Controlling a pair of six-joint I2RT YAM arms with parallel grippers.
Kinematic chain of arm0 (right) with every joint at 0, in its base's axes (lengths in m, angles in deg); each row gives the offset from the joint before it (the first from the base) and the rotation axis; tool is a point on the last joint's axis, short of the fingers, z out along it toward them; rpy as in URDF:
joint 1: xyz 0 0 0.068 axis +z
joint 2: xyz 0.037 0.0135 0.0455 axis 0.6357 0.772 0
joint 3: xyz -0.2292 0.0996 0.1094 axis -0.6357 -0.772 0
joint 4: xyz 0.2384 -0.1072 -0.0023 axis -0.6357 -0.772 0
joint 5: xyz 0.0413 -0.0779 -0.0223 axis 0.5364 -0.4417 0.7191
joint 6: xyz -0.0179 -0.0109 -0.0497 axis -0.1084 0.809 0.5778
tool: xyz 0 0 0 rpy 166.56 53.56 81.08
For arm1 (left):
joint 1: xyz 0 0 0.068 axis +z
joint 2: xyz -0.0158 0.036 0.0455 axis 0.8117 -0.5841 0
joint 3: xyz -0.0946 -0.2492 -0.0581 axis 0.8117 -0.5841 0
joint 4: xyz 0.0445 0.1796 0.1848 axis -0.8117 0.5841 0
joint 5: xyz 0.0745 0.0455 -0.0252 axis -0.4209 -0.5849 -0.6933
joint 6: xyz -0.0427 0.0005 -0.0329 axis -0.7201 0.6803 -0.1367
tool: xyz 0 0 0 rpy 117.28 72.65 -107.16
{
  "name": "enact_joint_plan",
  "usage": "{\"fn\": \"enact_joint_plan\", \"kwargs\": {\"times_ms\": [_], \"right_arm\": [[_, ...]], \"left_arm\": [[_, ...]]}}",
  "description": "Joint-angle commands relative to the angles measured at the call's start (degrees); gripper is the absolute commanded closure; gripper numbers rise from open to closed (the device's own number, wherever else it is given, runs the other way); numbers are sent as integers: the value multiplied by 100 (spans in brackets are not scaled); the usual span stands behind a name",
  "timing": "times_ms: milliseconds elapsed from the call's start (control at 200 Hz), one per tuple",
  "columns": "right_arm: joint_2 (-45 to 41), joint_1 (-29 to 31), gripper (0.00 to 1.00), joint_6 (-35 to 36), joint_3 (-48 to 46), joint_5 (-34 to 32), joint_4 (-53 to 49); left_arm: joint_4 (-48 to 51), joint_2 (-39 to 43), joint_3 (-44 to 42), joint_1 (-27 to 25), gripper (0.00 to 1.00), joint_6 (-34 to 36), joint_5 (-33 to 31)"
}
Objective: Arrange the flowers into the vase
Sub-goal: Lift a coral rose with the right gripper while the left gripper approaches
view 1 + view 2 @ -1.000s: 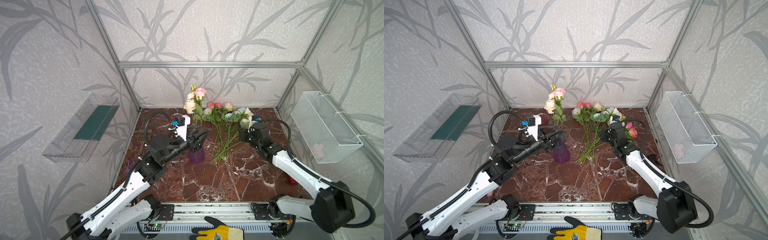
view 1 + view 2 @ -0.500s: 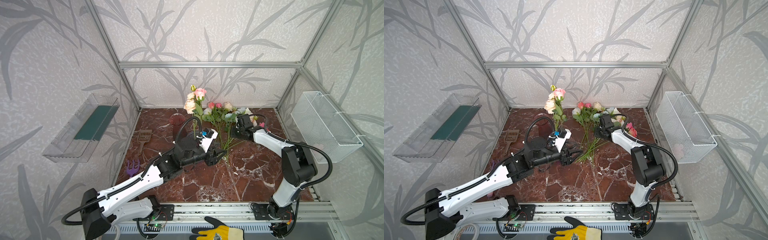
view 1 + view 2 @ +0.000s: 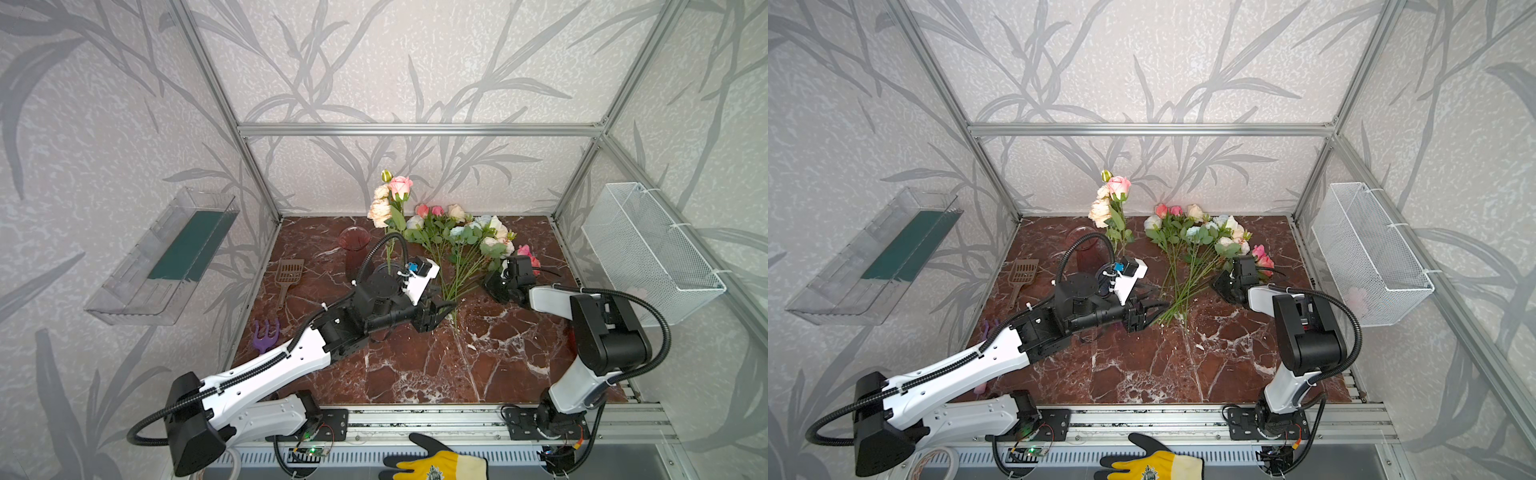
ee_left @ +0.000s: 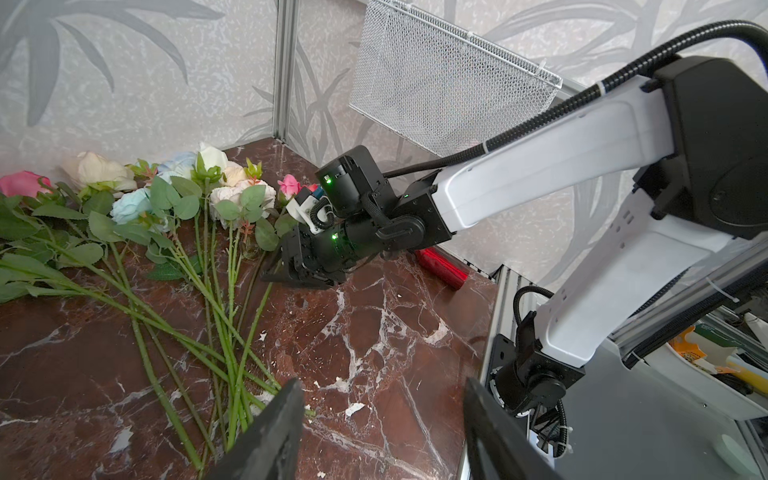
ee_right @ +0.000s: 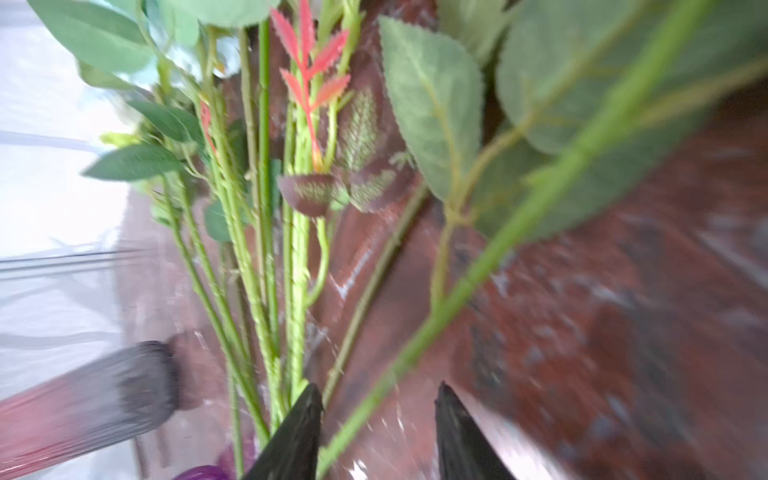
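The green stem already runs between the right gripper's open fingers, so next the right gripper will move slightly toward the heap of flowers and close on that stem.
Several loose flowers (image 3: 457, 245) (image 3: 1196, 245) (image 4: 166, 208) lie fanned on the marble floor, heads to the back and stem ends to the front. Three roses (image 3: 392, 199) (image 3: 1111, 199) stand upright; my left arm hides their vase in both top views. My left gripper (image 3: 446, 309) (image 3: 1154, 309) (image 4: 383, 382) is open and empty, low beside the stem ends. On the bunch's right side my right gripper (image 3: 492, 286) (image 3: 1219, 284) (image 4: 286, 274) (image 5: 376, 395) is open, and a green stem (image 5: 457, 291) passes loosely between its jaws.
A reddish glass tumbler (image 3: 354, 241) stands back left. A brown scoop (image 3: 286, 274) and purple fork (image 3: 265, 336) lie at the left edge. A wire basket (image 3: 648, 249) hangs right, a clear tray (image 3: 166, 257) left. A red foil roll (image 4: 440, 266) lies behind the right arm.
My left arm swung from the vase to the loose stem ends. The right arm folded back, its gripper came forward along the bunch's right side, and its jaws opened wider.
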Motion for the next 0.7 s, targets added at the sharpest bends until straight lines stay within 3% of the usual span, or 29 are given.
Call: {"fn": "enact_joint_plan", "kwargs": {"times_ms": [0,150,215,350,550,695], "right_arm": [[374,-48,54,-700,-189,469,1311],[742,-65,60,-1027,-152,308,1631],[850,-81,73,-1125,-124,332,1764],[861,-110,85,-1309,-242,270,1998],[575,-171,94,-1389,-425,314,2148],[129,-171,95,-1500,-687,385,2287]], "left_arm": [[25,-35,232,-28,38,120,44],[43,-36,229,-39,38,166,24],[51,-22,229,-42,38,184,-11],[60,-22,225,-38,38,208,-29],[62,9,230,-42,38,228,-33],[77,40,239,-49,38,254,-39]]}}
